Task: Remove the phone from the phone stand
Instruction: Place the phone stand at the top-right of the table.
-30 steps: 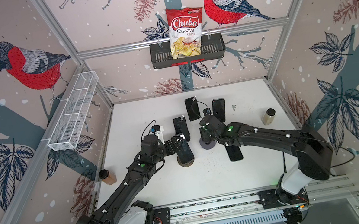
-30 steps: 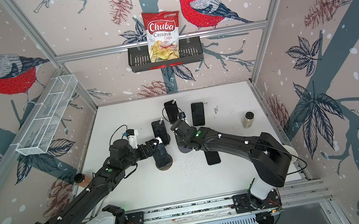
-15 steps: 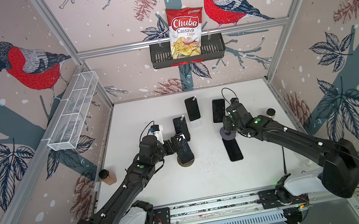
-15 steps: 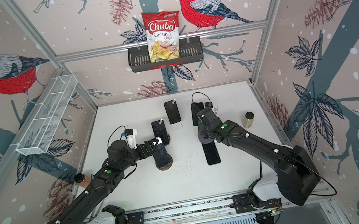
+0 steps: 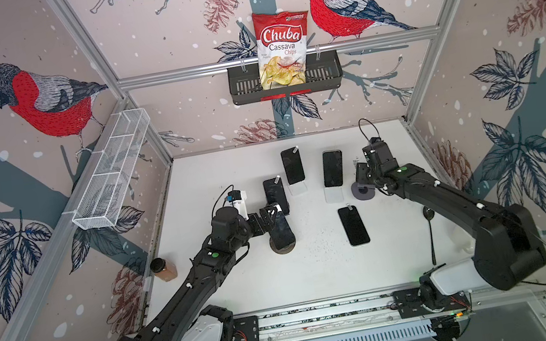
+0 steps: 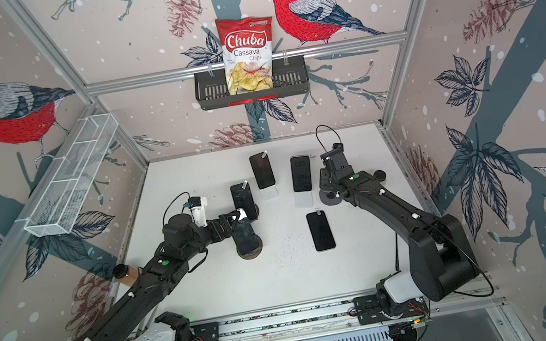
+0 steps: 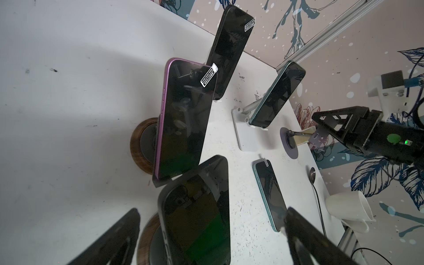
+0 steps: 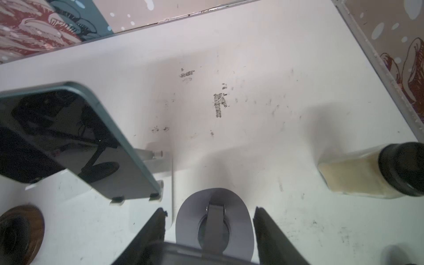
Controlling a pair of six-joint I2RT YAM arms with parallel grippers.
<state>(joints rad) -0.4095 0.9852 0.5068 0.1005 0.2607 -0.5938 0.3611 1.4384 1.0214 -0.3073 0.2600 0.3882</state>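
Observation:
My right gripper moves the grey stand outward onto the clear patch next and releases its head, since bare tabletop lies outward before the dark smudges.
A black phone (image 5: 283, 232) leans on a round wooden phone stand (image 5: 283, 248) at mid-table. My left gripper (image 5: 273, 217) is open, one finger on each side of this phone (image 7: 197, 218) without touching it. My right gripper (image 5: 364, 179) is shut on the head of an empty grey phone stand (image 5: 364, 193) at the right. In the right wrist view the grey stand's round base (image 8: 190, 218) shows between the right gripper's (image 8: 210, 210) fingers. I cannot tell whether the base rests on the table.
A purple phone (image 5: 275, 191), a black phone (image 5: 292, 165) and a teal phone (image 5: 333, 168) stand on other stands behind. Another phone (image 5: 353, 225) lies flat. A spice jar (image 5: 163, 269) sits at the left edge. A spoon (image 5: 430, 228), white cup (image 7: 348, 206) and black-lidded jar (image 8: 367, 174) sit right.
My right arm has carried the grey stand from the middle of the table to the right side. The left arm and its phone have not moved.

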